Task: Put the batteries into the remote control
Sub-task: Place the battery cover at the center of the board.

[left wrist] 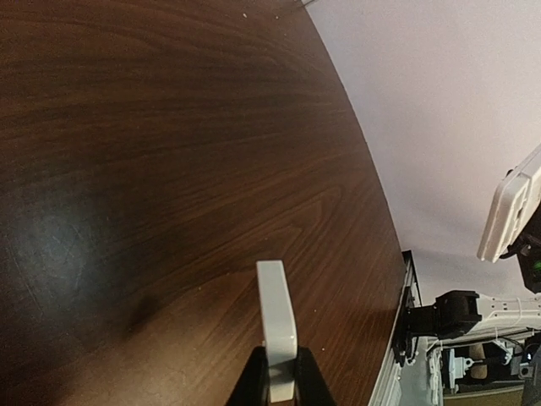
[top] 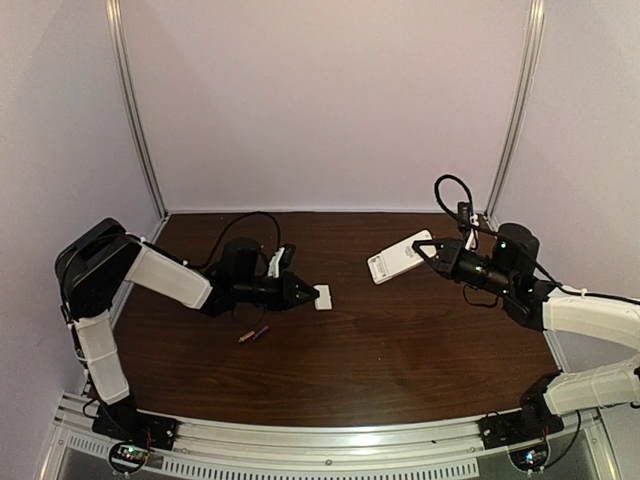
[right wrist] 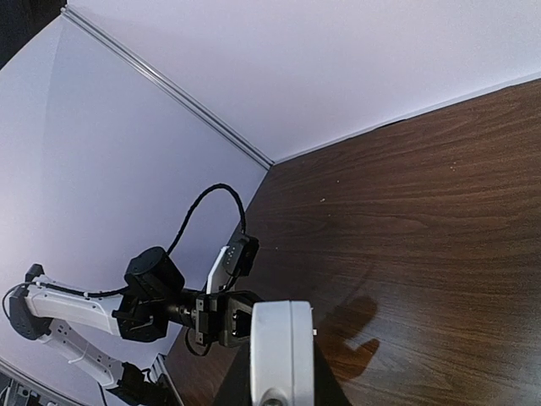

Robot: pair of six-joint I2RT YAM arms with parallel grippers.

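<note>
I will tip my left gripper downward next and lower the plate [top: 323, 297] onto the wood nearby.
My right gripper [top: 428, 251] is shut on one end of the white remote control [top: 398, 258] and holds it above the table at the right. In the right wrist view the remote [right wrist: 281, 347] shows edge-on between the jaws of the gripper [right wrist: 281, 385]. My left gripper [top: 310, 295] is shut on a small flat white plate [top: 323, 297], seen edge-on in the left wrist view [left wrist: 276, 321]. It looks like a battery cover. The two batteries, one yellowish-gold [top: 245, 337] and one dark bluish [top: 261, 331], lie side by side on the table just in front of the left gripper.
The brown table [top: 400, 340] is walled by pale panels at the back and sides, with a metal rail [top: 330, 450] along the near edge. A black cable [top: 255, 220] loops over the left arm.
</note>
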